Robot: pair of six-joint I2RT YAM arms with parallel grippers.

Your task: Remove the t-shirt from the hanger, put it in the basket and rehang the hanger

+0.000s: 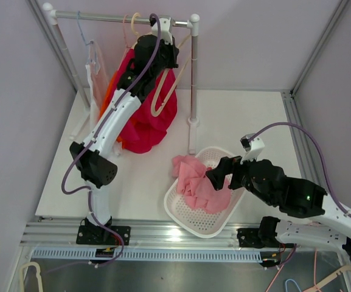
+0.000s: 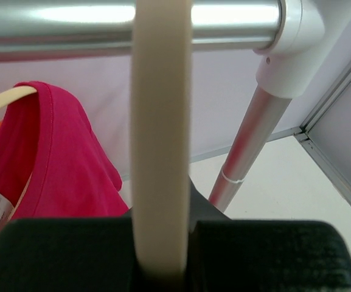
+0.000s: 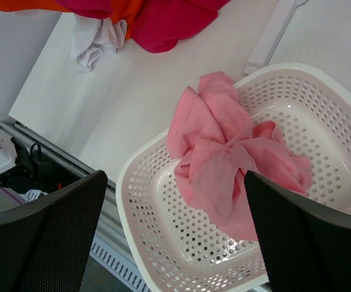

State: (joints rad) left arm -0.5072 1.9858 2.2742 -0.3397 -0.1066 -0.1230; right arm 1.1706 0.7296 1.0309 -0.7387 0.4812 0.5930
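The left gripper will next move outward along the silver bar toward the rack's post (image 2: pixel 237 24), because the bar (image 1: pixel 180 24) beside that post is free.
A magenta t-shirt (image 1: pixel 149 125) hangs below the silver rail (image 1: pixel 114 18) at the back. My left gripper (image 1: pixel 162 53) is up at the rail, shut on a cream hanger (image 1: pixel 163 91) whose bare arm slants down in front of the shirt. In the left wrist view the cream hanger (image 2: pixel 160 152) runs up between the black fingers (image 2: pixel 272 255) and crosses the rail (image 2: pixel 72 24); the shirt (image 2: pixel 59 170) is to the left, with a cream hanger arm (image 2: pixel 5 100) at its collar. My right gripper (image 1: pixel 215 176) is open and empty over the basket (image 1: pixel 184 218).
A pink t-shirt (image 3: pixel 224 164) lies crumpled in the white perforated basket (image 3: pixel 157 243) at front centre. An orange garment (image 1: pixel 107 97) and a white one (image 1: pixel 93 76) hang left of the magenta shirt. The rack's right post (image 1: pixel 193 79) stands just behind the basket.
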